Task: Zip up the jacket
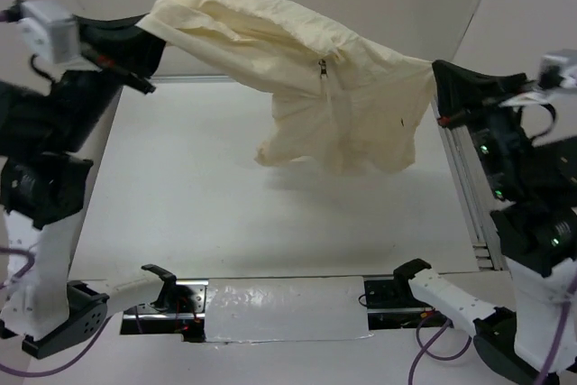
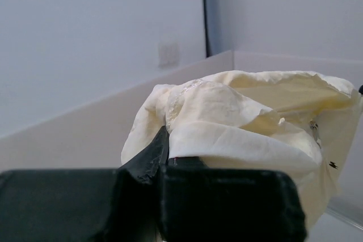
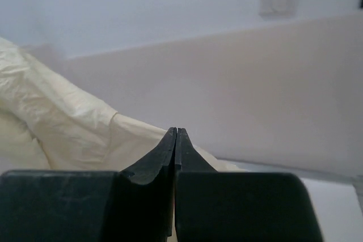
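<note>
The jacket hangs wrinkled above the table, so I will next raise my left gripper, then swing it outward and down toward the table's far edge.
The cream jacket (image 1: 270, 51) hangs in the air above the table, stretched between my two grippers, its lower part drooping in wrinkles. A small dark zipper pull (image 1: 322, 68) sits at the top of its front seam, and it also shows in the left wrist view (image 2: 313, 131). My left gripper (image 1: 151, 32) is shut on the jacket's left end, with fabric (image 2: 238, 123) bunched over the jaws (image 2: 164, 140). My right gripper (image 1: 435, 68) is shut on the jacket's right corner. In the right wrist view its jaws (image 3: 176, 131) are pressed together, with the fabric (image 3: 62, 123) trailing off to the left.
The white table top (image 1: 207, 196) lies under the hanging jacket. A metal rail (image 1: 460, 178) runs along its right edge. A shiny taped strip (image 1: 279, 308) lies between the arm bases at the near edge. White walls enclose the back and sides.
</note>
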Available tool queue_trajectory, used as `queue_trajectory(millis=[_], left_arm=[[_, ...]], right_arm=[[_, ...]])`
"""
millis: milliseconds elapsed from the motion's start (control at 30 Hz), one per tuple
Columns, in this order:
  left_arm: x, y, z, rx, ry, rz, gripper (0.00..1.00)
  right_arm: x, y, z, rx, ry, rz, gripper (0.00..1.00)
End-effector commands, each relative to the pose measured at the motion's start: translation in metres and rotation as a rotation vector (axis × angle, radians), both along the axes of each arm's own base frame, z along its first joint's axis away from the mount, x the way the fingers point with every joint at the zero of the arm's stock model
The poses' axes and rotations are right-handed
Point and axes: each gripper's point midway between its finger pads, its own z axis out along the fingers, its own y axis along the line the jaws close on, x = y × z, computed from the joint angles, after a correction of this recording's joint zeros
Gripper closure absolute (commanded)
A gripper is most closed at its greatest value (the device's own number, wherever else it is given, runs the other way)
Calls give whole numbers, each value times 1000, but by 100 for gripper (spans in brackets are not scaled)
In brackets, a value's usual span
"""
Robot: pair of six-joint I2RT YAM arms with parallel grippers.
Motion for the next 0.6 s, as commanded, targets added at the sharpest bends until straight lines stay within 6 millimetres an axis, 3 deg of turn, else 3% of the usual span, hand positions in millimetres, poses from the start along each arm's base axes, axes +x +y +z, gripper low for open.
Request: queue_trajectory(millis=[0, 33, 67, 133, 167, 233, 333, 400, 433, 467, 500, 533, 567], left_arm=[[-77, 41, 67, -55, -224, 66, 100], [-89, 44, 78, -58, -258, 61, 100], [-120, 54, 101, -88, -332, 55, 100], [-136, 54, 113, -76, -377, 29, 100], [-152, 57, 122, -87, -415, 14, 100], [-162, 54, 126, -84, -444, -16, 100], [-120, 43, 117, -89, -377, 1, 100], [-82, 33, 103, -64, -312, 37, 100], [-31, 19, 78, -16, -229, 84, 100], [-6, 11, 64, 6, -192, 101, 100], [47, -10, 23, 54, -74, 102, 100], [71, -23, 0, 87, -14, 83, 100], [93, -37, -24, 120, 43, 56, 100]], right_arm=[[-64, -14, 35, -4, -110, 53, 100], [-79, -14, 44, -11, -146, 84, 100], [-95, -10, 51, -23, -178, 130, 100], [-124, -12, 72, -26, -256, 170, 100], [-129, -8, 75, -35, -264, 201, 100], [-137, -8, 81, -40, -284, 202, 100], [-108, -4, 67, -50, -213, 169, 100], [-63, 8, 36, -62, -93, 164, 100], [-41, 15, 20, -60, -35, 163, 100], [-14, 24, -9, -67, 43, 169, 100], [6, 30, -27, -70, 94, 166, 100], [22, 33, -39, -53, 117, 157, 100], [43, 39, -72, -58, 197, 149, 100]])
